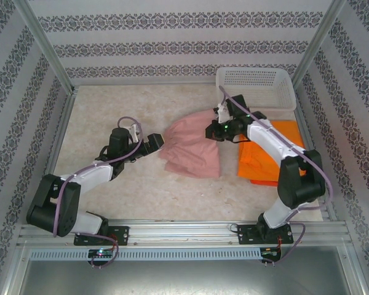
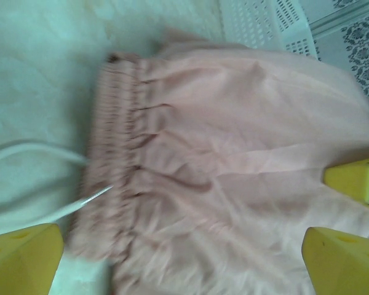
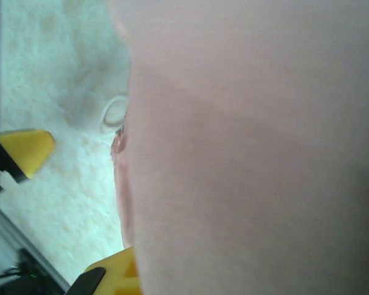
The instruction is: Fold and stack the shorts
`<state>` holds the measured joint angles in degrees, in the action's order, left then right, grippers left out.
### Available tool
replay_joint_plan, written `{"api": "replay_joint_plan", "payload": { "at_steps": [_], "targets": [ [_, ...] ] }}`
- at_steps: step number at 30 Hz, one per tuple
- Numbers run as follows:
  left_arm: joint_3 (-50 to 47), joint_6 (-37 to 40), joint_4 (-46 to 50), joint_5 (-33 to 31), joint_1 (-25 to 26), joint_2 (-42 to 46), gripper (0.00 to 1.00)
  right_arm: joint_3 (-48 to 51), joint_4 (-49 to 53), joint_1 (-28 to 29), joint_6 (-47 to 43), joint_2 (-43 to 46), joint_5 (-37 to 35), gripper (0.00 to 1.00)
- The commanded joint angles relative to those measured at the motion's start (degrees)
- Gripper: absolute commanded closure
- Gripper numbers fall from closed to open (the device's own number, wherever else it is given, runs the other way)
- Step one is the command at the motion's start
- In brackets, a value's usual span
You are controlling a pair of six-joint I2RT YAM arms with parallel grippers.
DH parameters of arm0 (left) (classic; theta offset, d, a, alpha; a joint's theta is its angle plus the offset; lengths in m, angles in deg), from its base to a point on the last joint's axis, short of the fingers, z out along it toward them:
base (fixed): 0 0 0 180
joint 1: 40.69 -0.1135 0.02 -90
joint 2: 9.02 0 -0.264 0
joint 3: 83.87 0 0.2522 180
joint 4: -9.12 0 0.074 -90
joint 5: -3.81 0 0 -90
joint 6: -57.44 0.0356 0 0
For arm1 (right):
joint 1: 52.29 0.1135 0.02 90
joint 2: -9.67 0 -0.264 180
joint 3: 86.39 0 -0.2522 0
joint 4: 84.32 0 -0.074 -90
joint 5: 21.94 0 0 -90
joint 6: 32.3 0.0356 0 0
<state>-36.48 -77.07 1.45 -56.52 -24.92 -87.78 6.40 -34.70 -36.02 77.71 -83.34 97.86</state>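
Observation:
The right gripper carries the pink cloth past the basket and over the far edge of the orange shorts next and releases it, since the shorts lie flat.
Dusty pink shorts (image 1: 189, 147) lie crumpled mid-table, their gathered waist (image 2: 120, 153) turned toward my left arm and a white drawstring (image 2: 37, 161) trailing off onto the table. My left gripper (image 1: 157, 142) stands open at that waist edge, its yellow fingertips (image 2: 24, 258) wide apart on either side of the cloth (image 2: 234, 184). At the far-right edge of the same shorts, my right gripper (image 1: 214, 131) is shut on the fabric. Pink cloth (image 3: 252, 153) drapes close over the right wrist camera, beside one yellow finger (image 3: 114, 273). Bright orange shorts (image 1: 272, 157) lie flat to the right.
A white perforated basket (image 1: 256, 78) stands at the back right, just behind my right arm. The table (image 1: 111, 110) is walled by metal frame rails and patterned panels. Bare tabletop shows at the back left and along the front (image 1: 172, 196).

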Motion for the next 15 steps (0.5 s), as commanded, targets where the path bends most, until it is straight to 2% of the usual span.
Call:
{"api": "replay_joint_plan", "payload": {
  "at_steps": [1,7,15],
  "targets": [
    [-1.31,1.27,2.10,-1.62,0.42,0.59,0.00,-6.32,21.36,-2.84,-12.57,2.57,-6.24,1.00],
    [-2.44,-0.82,-1.29,-1.21,0.48,-0.92,0.00,-17.59,34.64,-10.49,-18.94,2.16,-6.65,1.00],
    [-2.22,-1.04,-1.25,-1.21,0.54,-1.21,0.00,-32.95,46.41,-14.00,-25.12,-3.59,-8.23,1.00]
  ]
}}
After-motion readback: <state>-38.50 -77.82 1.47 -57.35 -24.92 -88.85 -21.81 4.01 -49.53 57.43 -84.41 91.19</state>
